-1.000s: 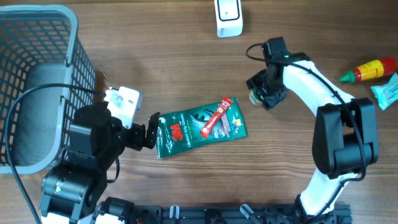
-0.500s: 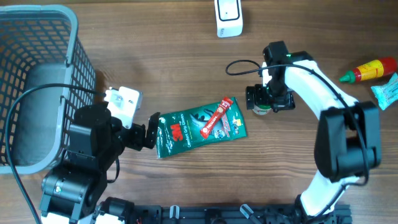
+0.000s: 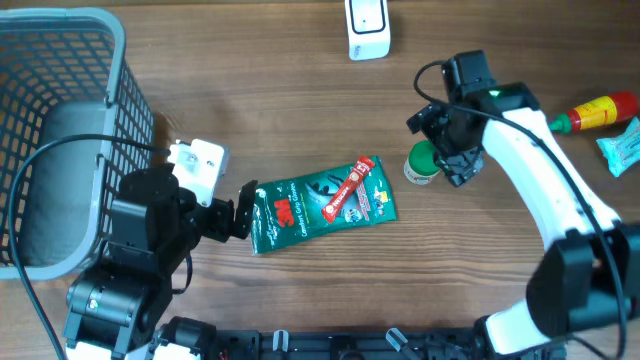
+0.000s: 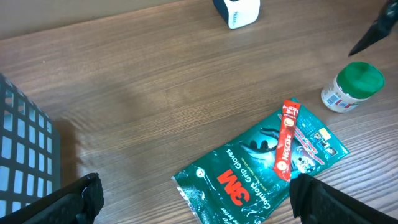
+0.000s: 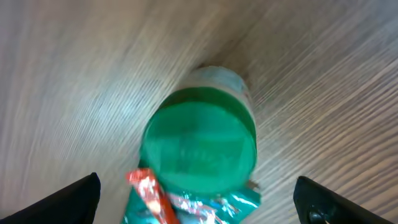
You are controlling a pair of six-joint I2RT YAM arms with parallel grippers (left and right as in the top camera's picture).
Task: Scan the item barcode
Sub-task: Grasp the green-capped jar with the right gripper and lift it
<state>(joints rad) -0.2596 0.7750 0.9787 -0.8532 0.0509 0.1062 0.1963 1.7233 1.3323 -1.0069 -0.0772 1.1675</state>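
Observation:
My right gripper moves down around the jar (image 5: 199, 146) next and closes, as the jar stands upright with its green lid lined up between my open fingers.
A small jar with a green lid (image 3: 422, 164) stands upright on the table, just right of a green 3M glove packet (image 3: 320, 205) with a red sachet (image 3: 352, 188) lying on it. My right gripper (image 3: 449, 148) hovers open right above the jar (image 5: 199, 146), holding nothing. My left gripper (image 3: 245, 208) is open high above the table, near the packet's left end (image 4: 261, 168). A white scanner (image 3: 367, 28) sits at the far edge. No barcode shows on any item.
A grey plastic basket (image 3: 60, 130) fills the left side. At the far right lie a red sauce bottle (image 3: 592, 112) and a teal wrapper (image 3: 620, 148). Bare wood lies between the scanner and the packet.
My right gripper opened off the jar and drew back to the right and up; the jar now stands free. The left arm and packet have not moved.

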